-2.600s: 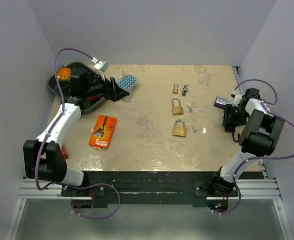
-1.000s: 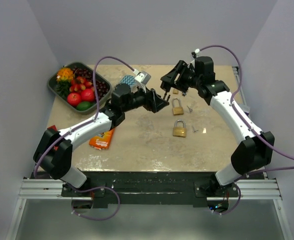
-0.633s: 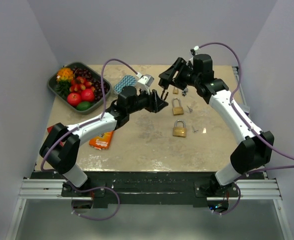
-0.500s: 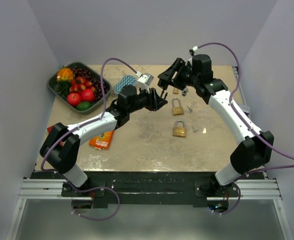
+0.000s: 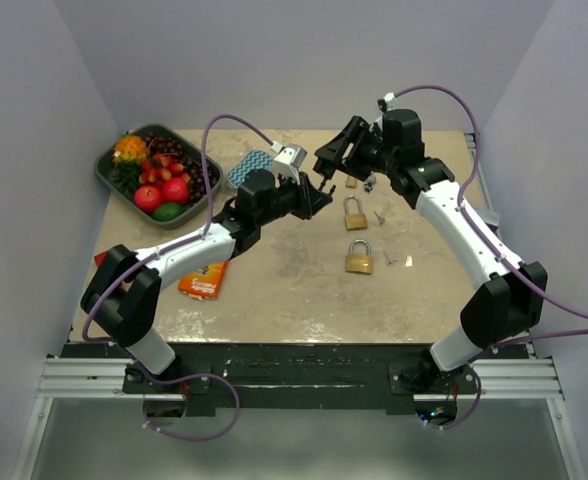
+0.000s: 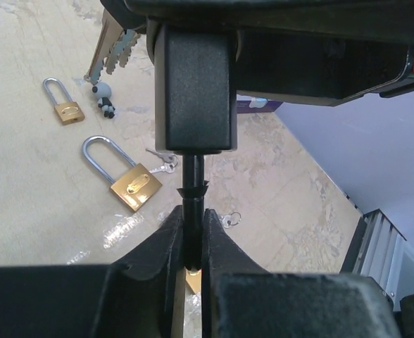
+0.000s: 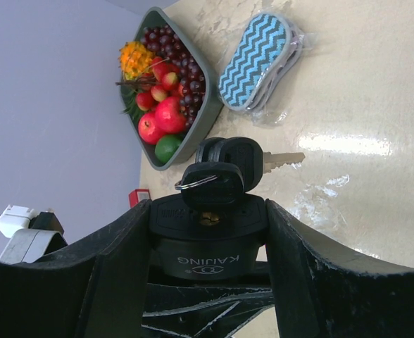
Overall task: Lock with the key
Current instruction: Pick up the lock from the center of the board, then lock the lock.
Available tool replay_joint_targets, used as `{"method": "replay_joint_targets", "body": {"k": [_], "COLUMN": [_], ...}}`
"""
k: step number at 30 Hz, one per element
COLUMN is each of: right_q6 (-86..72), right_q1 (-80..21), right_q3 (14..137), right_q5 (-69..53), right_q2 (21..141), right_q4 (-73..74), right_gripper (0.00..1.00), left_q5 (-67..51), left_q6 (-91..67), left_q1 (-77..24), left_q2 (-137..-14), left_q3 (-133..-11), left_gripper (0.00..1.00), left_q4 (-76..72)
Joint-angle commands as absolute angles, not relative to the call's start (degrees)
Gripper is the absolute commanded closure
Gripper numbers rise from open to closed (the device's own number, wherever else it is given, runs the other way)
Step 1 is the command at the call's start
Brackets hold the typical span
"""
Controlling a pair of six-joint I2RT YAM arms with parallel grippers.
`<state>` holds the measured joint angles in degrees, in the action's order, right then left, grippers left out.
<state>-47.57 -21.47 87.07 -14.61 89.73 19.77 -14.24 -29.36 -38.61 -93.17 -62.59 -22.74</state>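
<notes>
My left gripper will turn next and move back toward my base over the bare tabletop, clear of the brass padlocks. Then it will let go of the shackle [image 6: 193, 179] there.
My right gripper [image 5: 326, 168] hangs above the table's far middle, shut on a black padlock [image 7: 208, 236] gripped by its body. A black-headed key [image 7: 221, 184] sits at the padlock's keyhole end, and a spare key [image 7: 281, 159] hangs on the same ring. My left gripper [image 6: 193, 211] reaches in from the left [image 5: 317, 196]. It is shut on the thin black shackle [image 6: 193, 179] that sticks out of the padlock body [image 6: 193, 91]. The keys' metal blades [image 6: 112, 46] hang behind the body.
Three brass padlocks lie on the table: small [image 5: 351, 181], medium [image 5: 355, 213] and large [image 5: 359, 258]. Loose keys [image 5: 379, 217] lie beside them. A fruit tray [image 5: 109, 180] stands far left. Near it are a blue sponge [image 5: 255, 165] and an orange packet [image 5: 206, 280].
My left gripper has shut on the padlock's shackle and crept up toward the right gripper. The right gripper has risen and moved far to the left and keeps hold of the padlock.
</notes>
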Motion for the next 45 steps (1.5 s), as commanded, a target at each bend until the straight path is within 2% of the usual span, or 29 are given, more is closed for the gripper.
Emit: {"method": "replay_joint_targets", "body": {"k": [1,2,3,6,9,14,21,23,24,26,27,30,38,45], "right_q6": [-48.69,-48.26,-46.60,-42.21,-37.73,-28.84,-6.82,1.97,12.20,22.80,31.03,40.41,50.79,49.75], "right_q1": [-21.97,-21.97,-21.89,-21.19,-19.43,-16.00,-13.45,-13.54,-13.45,-13.54,-13.45,-13.53,-19.15,-25.48], "right_q3": [87.98,88.07,88.24,88.77,89.12,88.69,84.03,83.93,84.63,87.97,89.11,91.67,88.77,90.00], "right_q5": [-16.08,-16.35,-16.43,-15.82,-16.70,-27.91,-43.21,-45.60,-49.44,-51.49,-52.63,-54.05,-53.61,-51.86], "right_q2": [87.54,87.45,87.36,86.31,85.08,83.67,78.41,77.87,77.96,79.97,80.68,81.83,78.84,83.66], "right_q4": [14.59,14.85,15.46,16.26,16.52,14.86,14.14,18.61,26.46,36.07,44.30,54.45,58.80,59.68], "right_gripper": [0.76,0.63,0.36,0.01,0.01,0.01,0.01,0.01,0.01,0.01,0.01,0.01,0.01,0.01], "left_q5": [-13.62,-13.71,-14.06,-18.97,-26.17,-41.11,-52.99,-55.62,-56.68,-58.44,-58.80,-59.50,-58.80,-59.68], "left_q6": [-25.94,-24.97,-24.18,-21.71,-20.05,-12.42,16.64,22.64,29.90,35.75,38.47,41.30,46.67,45.09], "left_q1": [-38.94,-38.94,-38.67,-36.48,-32.62,-27.34,-25.84,-25.84,-25.84,-25.84,-25.84,-25.84,-26.02,-27.24], "left_q2": [-90.72,-89.66,-88.60,-83.69,-80.08,-77.70,-77.95,-78.57,-79.27,-80.15,-80.77,-81.56,-82.61,-83.85], "left_q3": [-64.95,-64.86,-64.60,-62.93,-61.79,-64.68,-74.24,-76.37,-78.47,-80.15,-80.68,-81.30,-82.26,-83.58], "left_gripper": [1.00,1.00,1.00,1.00,1.00,1.00,1.00,1.00,1.00,1.00,1.00,1.00,1.00,1.00], "left_q4": [-24.44,-22.52,-21.46,-17.50,-12.76,-1.10,23.09,31.87,35.12,42.96,44.28,47.19,48.78,47.55]}}
